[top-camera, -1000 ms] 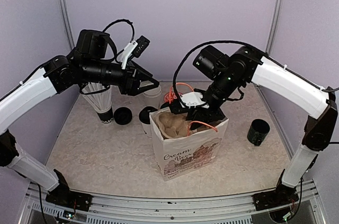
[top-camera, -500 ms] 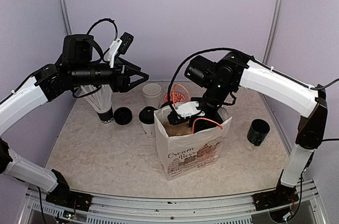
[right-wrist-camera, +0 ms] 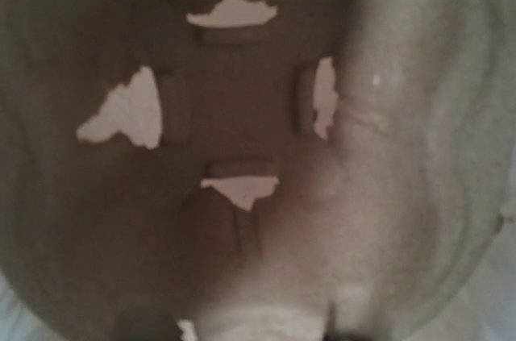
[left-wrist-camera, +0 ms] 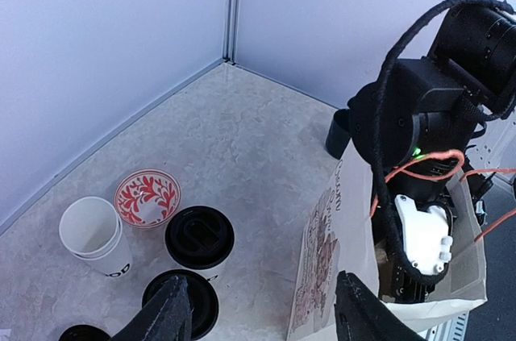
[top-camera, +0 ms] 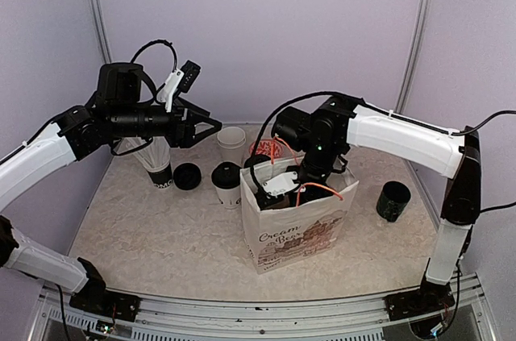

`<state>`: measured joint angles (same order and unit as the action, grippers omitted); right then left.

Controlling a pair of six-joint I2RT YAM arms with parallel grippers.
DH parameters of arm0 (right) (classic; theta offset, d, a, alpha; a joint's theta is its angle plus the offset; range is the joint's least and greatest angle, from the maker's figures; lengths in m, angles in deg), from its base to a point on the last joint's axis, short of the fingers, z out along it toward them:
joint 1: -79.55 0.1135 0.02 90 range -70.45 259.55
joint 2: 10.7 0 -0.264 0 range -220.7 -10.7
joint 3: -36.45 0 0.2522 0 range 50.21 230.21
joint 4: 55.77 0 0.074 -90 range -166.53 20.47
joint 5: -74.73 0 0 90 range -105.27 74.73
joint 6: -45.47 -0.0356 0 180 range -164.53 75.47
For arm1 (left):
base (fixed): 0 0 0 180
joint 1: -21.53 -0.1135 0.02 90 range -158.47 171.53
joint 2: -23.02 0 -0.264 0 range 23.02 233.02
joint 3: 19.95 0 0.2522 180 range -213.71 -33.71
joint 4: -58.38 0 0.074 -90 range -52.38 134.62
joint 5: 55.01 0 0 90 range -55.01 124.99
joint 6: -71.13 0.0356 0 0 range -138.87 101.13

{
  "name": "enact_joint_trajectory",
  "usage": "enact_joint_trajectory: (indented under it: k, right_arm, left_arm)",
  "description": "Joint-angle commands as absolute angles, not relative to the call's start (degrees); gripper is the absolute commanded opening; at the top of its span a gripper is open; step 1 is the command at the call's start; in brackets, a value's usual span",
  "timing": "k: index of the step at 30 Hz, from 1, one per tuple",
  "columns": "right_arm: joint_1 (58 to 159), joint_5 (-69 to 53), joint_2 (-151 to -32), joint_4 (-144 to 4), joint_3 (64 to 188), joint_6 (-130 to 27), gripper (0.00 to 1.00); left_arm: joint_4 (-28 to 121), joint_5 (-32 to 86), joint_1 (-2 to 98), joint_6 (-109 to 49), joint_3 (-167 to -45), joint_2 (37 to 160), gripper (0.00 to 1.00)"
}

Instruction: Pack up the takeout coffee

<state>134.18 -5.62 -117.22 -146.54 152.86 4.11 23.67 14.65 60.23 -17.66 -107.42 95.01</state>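
Observation:
I should next move my right gripper deeper down between the bag's sides and let go of the tray there, because the brown cardboard tray (right-wrist-camera: 234,115) is already inside the printed paper bag's opening.
One takeout coffee cup (top-camera: 226,186), white with a black lid, stands left of the printed paper bag (top-camera: 300,228). A second lidded cup (top-camera: 256,162) is half hidden behind the bag's back corner. The left wrist view shows both lids (left-wrist-camera: 199,236) (left-wrist-camera: 181,301) below my left gripper (left-wrist-camera: 266,317). That gripper (top-camera: 206,125) hangs open and empty high above the cups. My right gripper (top-camera: 270,193) is sunk in the bag's mouth with its jaws hidden. Its blurred view shows only a brown cardboard tray (right-wrist-camera: 234,115) with cut-outs.
An open white cup (top-camera: 231,144) and a red-patterned bowl (top-camera: 271,147) sit near the back wall. A black lid (top-camera: 187,176) lies beside the cup of white straws (top-camera: 157,165). A black pot (top-camera: 393,201) stands right of the bag.
My right arm has dropped from above the bag down into its mouth. My left gripper has drawn back to the left, away from the open white cup, and spread a little wider.

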Motion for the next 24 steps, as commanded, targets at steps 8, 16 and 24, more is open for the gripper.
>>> enact_joint_trajectory:
  k: [8,16,24]
  right_arm:
    - [134.96,-7.9,-120.23,-143.42,145.84,1.95,0.17]
    - [135.1,-7.36,-120.75,-140.95,142.6,1.13,0.2]
    - [135.1,-7.18,-120.05,-140.7,140.89,0.8,0.24]
  left_arm:
    - [25.78,13.19,58.97,-17.95,-105.2,92.11,0.6]
    - [26.5,14.25,58.88,-18.1,-104.41,92.11,0.61]
    - [27.21,16.02,58.82,-18.16,-103.44,91.84,0.61]
